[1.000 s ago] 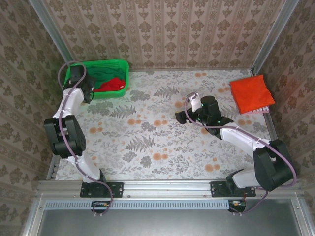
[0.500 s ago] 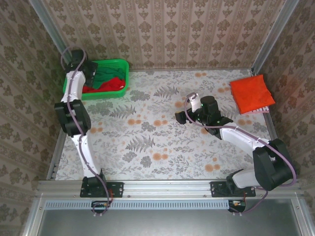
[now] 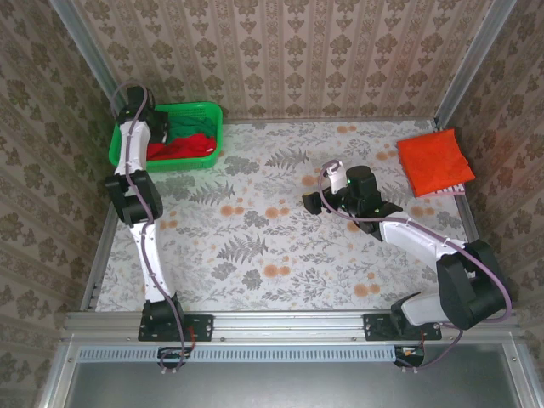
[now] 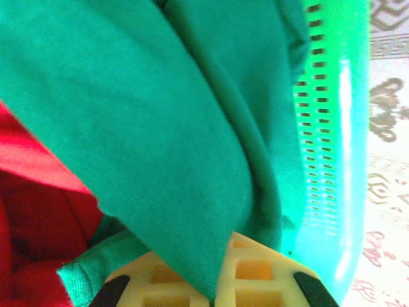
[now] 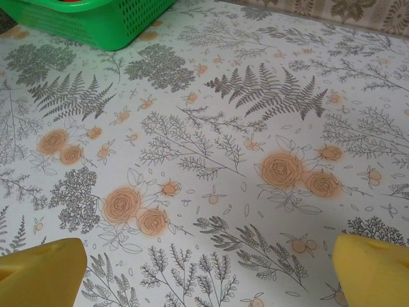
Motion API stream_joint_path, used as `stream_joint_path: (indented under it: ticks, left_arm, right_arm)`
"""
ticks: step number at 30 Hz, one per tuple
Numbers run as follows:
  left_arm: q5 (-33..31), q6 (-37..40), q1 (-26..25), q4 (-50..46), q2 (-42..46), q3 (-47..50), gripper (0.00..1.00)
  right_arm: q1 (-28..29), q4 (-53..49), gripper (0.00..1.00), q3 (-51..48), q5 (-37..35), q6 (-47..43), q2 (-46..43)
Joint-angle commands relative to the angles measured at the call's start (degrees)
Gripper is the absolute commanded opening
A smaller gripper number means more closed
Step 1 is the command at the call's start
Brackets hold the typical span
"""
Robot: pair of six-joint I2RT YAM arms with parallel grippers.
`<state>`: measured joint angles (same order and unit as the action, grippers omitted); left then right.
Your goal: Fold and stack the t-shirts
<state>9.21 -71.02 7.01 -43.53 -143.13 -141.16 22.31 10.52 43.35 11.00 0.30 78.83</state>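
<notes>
My left gripper will go up with the pinched fold and let go of it over the bright green basket, because the dark green t-shirt [image 3: 182, 126] is lying crumpled down there.
The dark green t-shirt [image 4: 160, 128] lies crumpled in the bright green basket [image 3: 210, 110], over the red t-shirt [image 4: 38, 211]. My left gripper [image 4: 222, 272] is down in the basket's left end [image 3: 158, 129], shut on a fold of the dark green t-shirt [image 3: 182, 126]. Its yellow fingers [image 4: 262, 275] pinch the cloth between them. Beside it the red t-shirt [image 3: 190, 144] shows in the basket. The orange-red t-shirt [image 3: 435, 161] lies folded at the far right. My right gripper [image 3: 313, 202] hovers open over mid-table [image 5: 208, 275], holding nothing.
The basket's lattice wall [image 4: 332, 160] stands just right of my left fingers. In the right wrist view the basket [image 5: 96, 22] is at the upper left, past the floral tablecloth [image 5: 211, 160]. Patterned walls close the table on three sides.
My left arm reached further up into the basket's left end and its gripper went from open to shut on the dark green t-shirt. The right arm stayed put.
</notes>
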Motion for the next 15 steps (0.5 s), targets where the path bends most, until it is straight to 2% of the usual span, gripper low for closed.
stream_joint_path:
  ticks: [1,8,15]
  left_arm:
    - [0.9,2.3,0.4,0.3,5.3,-2.1,0.00]
    - [1.9,3.3,0.3,5.2,11.8,-2.2,0.00]
    - [3.6,2.9,1.0,4.7,12.1,-7.4,0.00]
  right_arm:
    - [0.1,1.7,1.00,0.0,1.9,1.6,-0.1]
    - [0.1,1.1,1.00,0.7,2.5,1.5,0.2]
    - [0.1,1.0,1.00,0.9,2.9,1.5,0.3]
